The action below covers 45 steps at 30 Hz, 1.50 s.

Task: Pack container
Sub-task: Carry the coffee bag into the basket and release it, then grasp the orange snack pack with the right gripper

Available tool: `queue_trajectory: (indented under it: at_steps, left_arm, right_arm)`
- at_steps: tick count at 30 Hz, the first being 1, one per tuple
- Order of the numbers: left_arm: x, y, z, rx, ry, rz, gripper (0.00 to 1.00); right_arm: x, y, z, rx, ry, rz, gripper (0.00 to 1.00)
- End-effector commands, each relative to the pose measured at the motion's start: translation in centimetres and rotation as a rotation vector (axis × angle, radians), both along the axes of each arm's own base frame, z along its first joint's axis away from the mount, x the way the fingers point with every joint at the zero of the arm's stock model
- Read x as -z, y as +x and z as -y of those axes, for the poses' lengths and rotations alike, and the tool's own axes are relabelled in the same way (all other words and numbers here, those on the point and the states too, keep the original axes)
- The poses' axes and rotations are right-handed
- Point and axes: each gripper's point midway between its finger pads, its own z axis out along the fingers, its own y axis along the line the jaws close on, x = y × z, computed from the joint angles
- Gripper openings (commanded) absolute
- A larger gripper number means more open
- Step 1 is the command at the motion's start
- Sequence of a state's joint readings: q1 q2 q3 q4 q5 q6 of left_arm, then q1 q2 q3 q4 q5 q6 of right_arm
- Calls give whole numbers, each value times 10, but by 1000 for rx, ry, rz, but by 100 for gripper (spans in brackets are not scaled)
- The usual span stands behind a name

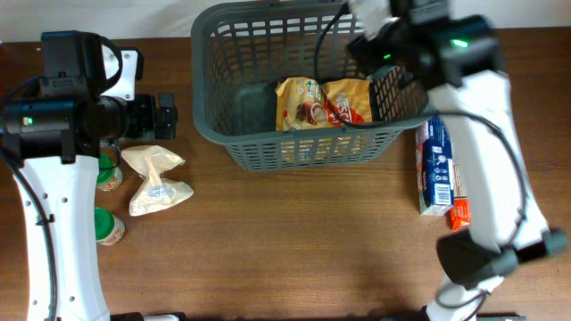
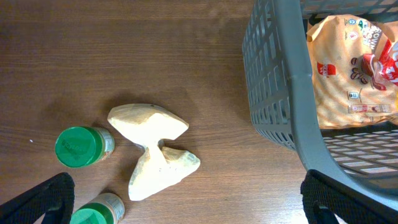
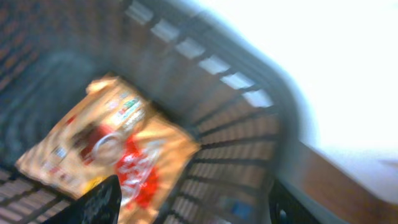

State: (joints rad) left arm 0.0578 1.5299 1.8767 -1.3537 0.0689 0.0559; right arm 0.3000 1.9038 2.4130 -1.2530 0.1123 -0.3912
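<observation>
The robot's right gripper will next move down and to its right in the overhead view, onto the orange-red packet (image 1: 459, 210), because the packet is lying there unpacked.
The dark grey slotted basket (image 1: 223, 134) stands at the table's far middle; its wall shows in the left wrist view (image 2: 273, 81) and, blurred, in the right wrist view (image 3: 242, 124). Inside lie orange-tan snack bags (image 1: 321, 102), also seen in the left wrist view (image 2: 348, 68) and the right wrist view (image 3: 106, 149). My right gripper (image 3: 193, 208) is open and empty above the basket's right end. My left gripper (image 2: 186, 199) is open and empty over the table, left of the basket, near a crumpled cream packet (image 1: 153, 178) that also shows in the left wrist view (image 2: 152, 149).
Two green-lidded jars (image 1: 109, 227) (image 1: 109, 174) stand by the left arm, also in the left wrist view (image 2: 81, 146) (image 2: 96, 211). A blue-white box (image 1: 435, 165) and an orange-red packet (image 1: 459, 214) lie right of the basket.
</observation>
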Motion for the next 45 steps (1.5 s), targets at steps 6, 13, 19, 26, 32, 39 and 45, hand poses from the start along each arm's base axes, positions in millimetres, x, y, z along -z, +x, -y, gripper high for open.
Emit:
queue_trajectory:
  at_steps: [6,13,19,26,32,39,45]
  left_arm:
    - [1,-1,0,9,-4,-3,99]
    - [1,-1,0,9,-4,-3,99]
    - [1,-1,0,9,-4,-3,99]
    - [1,-1,0,9,-4,-3,99]
    - [1,-1,0,9,-4,-3,99]
    - [1,-1,0,9,-4,-3,99]
    - [1,-1,0,9,-4,-3,99]
  right_arm:
    - [-99,-45,161,528,129,259,91]
    - [24,-35,291,812,407,-32,82]
    - [153,-34,300,821,552,-286,82]
    - [245,-48,297,852,536,-390,82]
    - [290,-63,289,864,535,-438,82]
    - [321,-72,274,845,532,-465,82]
    - [332,-68,256,804,518,-470,82]
